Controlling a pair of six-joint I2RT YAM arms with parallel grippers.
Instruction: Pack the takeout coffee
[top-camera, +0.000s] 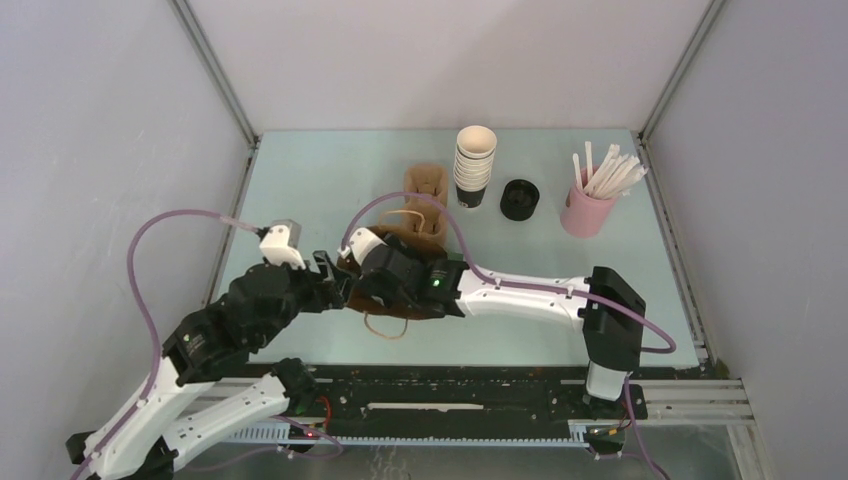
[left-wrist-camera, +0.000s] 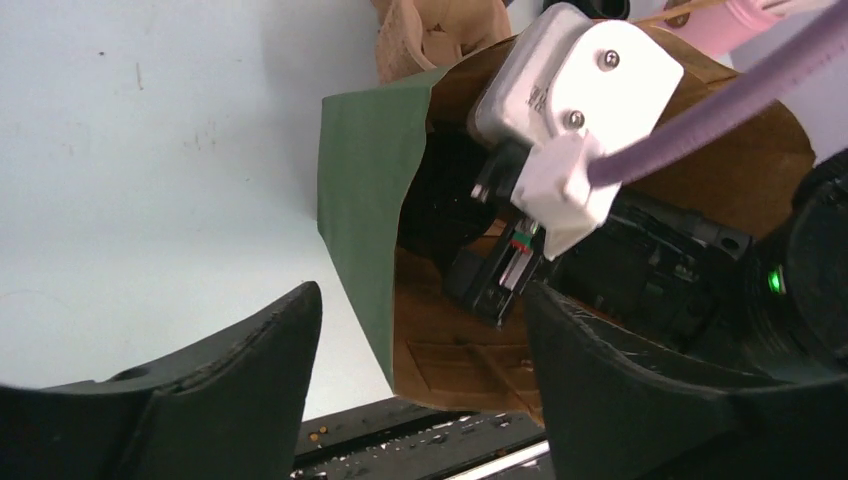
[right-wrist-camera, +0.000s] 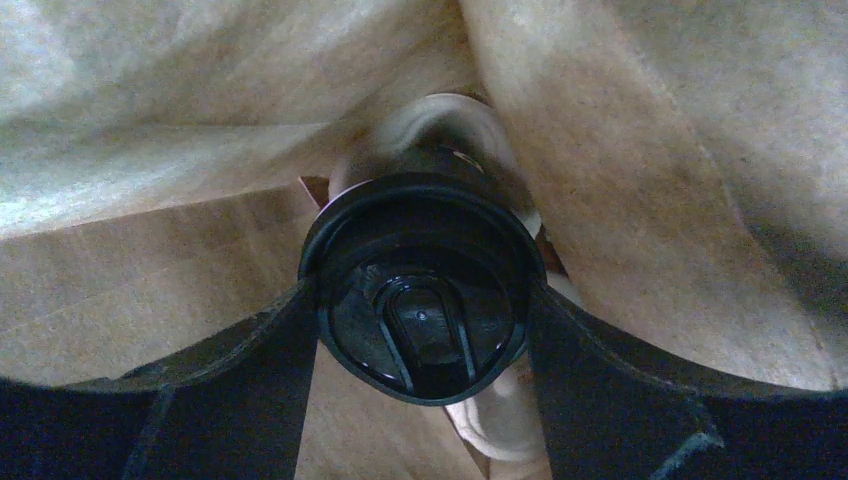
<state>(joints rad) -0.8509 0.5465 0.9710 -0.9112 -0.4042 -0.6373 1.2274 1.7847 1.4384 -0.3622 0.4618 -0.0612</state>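
Note:
I will next move my right gripper outward in the paper bag (right-wrist-camera: 200, 150) and release the takeout coffee in the pale rounded socket (right-wrist-camera: 432, 128), as the socket's rim surrounds the cup's lower end.
The takeout coffee (right-wrist-camera: 425, 290) shows in the right wrist view as a round black lid facing the camera, deep inside the brown paper bag (right-wrist-camera: 200, 150). My right gripper (right-wrist-camera: 425, 335) is shut on it, one finger pressed against each side of the lid. In the top view this arm reaches into the mouth of the bag (top-camera: 402, 222), and its fingers and the cup are hidden there. My left gripper (left-wrist-camera: 420, 340) is open just outside the bag's green edge (left-wrist-camera: 365, 200), touching nothing. In the top view the left gripper (top-camera: 330, 275) sits at the bag's left side.
A tall stack of white-rimmed cups (top-camera: 474, 165), a squat stack of black lids (top-camera: 519, 199) and a pink holder of white sticks (top-camera: 587, 205) stand at the back. A brown cardboard carrier (top-camera: 424, 185) lies behind the bag. Grey walls enclose the table on three sides.

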